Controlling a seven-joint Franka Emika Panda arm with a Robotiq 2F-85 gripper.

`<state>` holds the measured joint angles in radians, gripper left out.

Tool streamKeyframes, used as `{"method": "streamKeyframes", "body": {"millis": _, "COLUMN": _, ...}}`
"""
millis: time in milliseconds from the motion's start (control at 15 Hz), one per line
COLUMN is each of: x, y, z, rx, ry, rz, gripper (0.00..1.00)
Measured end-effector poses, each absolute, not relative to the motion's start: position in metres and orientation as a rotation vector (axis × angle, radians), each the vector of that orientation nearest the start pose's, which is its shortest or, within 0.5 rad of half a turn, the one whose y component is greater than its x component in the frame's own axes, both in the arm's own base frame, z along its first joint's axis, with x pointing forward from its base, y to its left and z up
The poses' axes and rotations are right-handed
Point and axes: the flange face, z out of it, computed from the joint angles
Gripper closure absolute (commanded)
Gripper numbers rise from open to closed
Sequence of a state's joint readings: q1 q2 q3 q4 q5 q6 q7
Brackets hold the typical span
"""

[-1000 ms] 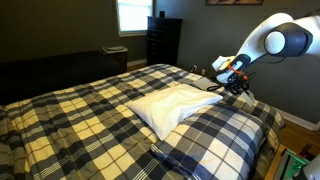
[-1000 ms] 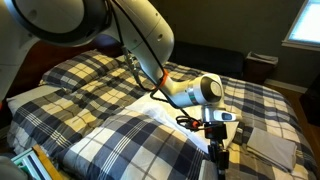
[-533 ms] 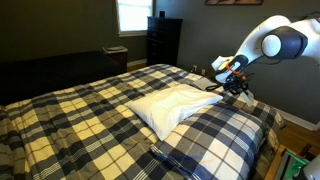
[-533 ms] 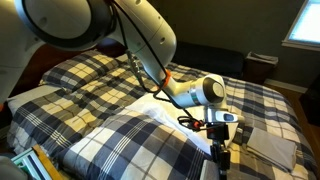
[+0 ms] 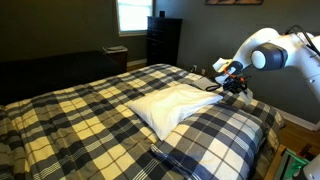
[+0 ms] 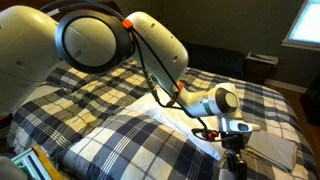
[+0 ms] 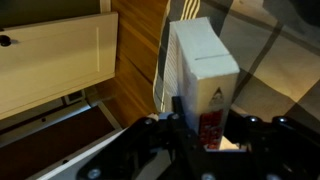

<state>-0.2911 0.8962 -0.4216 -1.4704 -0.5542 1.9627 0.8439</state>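
Note:
My gripper holds the thick book (image 7: 200, 60) near the bed's edge, so next I will lower it farther onto the plaid bedcover (image 7: 270, 50), away from the wooden floor.
My gripper (image 7: 205, 125) is at the bed's side edge, seen in both exterior views (image 5: 232, 82) (image 6: 238, 150). In the wrist view a thick white book (image 7: 200, 60) with a red label low on its near side stands between the two fingers, which press on both of its covers. The book is over the edge of the plaid bedcover (image 7: 270, 50), with wooden floor (image 7: 140, 40) beside it. In the exterior views the book is mostly hidden by the gripper.
A plaid bed (image 5: 80, 110) fills the scene, with a white pillow (image 5: 170, 103) and a plaid pillow (image 6: 130, 140) on it. A white panel of furniture (image 7: 50, 60) stands beside the bed. A dark dresser (image 5: 163, 40) and a window (image 5: 133, 15) are at the back.
The arm's upper links have swung to a new pose in both exterior views. The gripper has moved a little to the right in exterior view 2, by the bed's edge.

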Motion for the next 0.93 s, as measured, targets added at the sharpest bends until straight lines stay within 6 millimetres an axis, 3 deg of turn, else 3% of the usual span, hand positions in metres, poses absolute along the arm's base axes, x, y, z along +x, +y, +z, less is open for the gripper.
{"method": "streamKeyframes", "body": {"millis": 467, "x": 0.524, "y": -0.48, "z": 0.139, "rx": 1.97, "ry": -1.178, "rz": -0.2, "gripper": 0.92}}
{"method": "streamKeyframes", "body": {"millis": 933, "x": 0.509, "y": -0.511, "z": 0.12, "rx": 2.018, "ry": -1.19, "rz": -0.216, "gripper": 0.92}}
